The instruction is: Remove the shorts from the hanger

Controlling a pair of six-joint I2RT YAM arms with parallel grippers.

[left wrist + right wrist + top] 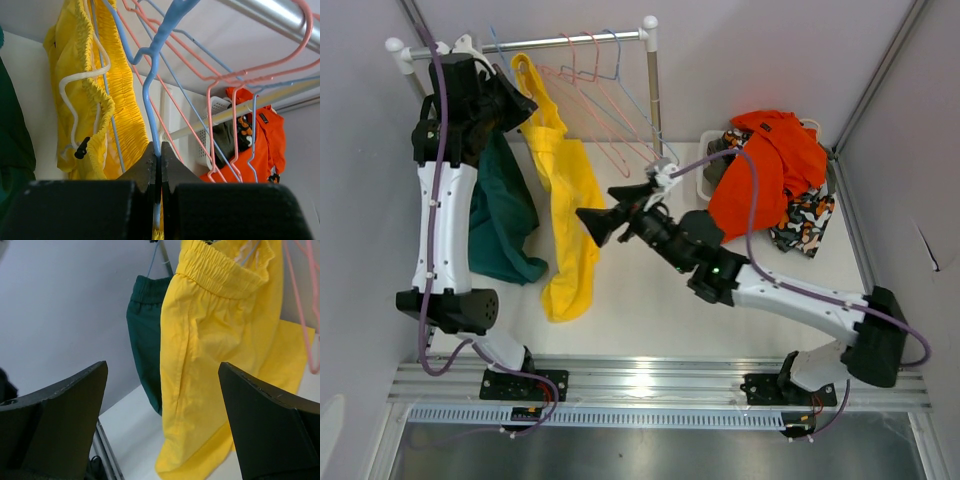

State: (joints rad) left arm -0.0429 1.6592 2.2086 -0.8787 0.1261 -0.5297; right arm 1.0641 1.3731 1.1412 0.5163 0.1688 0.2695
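My left gripper holds the yellow shorts' hanger. My right gripper goes to the left in the top view next and closes on the shorts' side fold.
The yellow shorts (565, 200) hang from a blue hanger (150, 90) on the rail (570, 42), their lower end on the table. My left gripper (517, 103) is up by the rail, shut on that blue hanger's wire (158, 150). The teal shorts (500, 220) hang behind my left arm. My right gripper (592, 224) is open and empty, pointing at the yellow shorts (220, 355) from the right, a short way off. The red-orange shorts (770, 170) and the patterned shorts (807, 225) lie piled at the back right. Something dark (227, 142) lies in the basket.
Several empty pink and blue hangers (610, 100) hang on the rail to the right of the yellow shorts. A white basket (712, 150) sits under the pile by the rack's right post (653, 90). Walls close in on the left, back and right.
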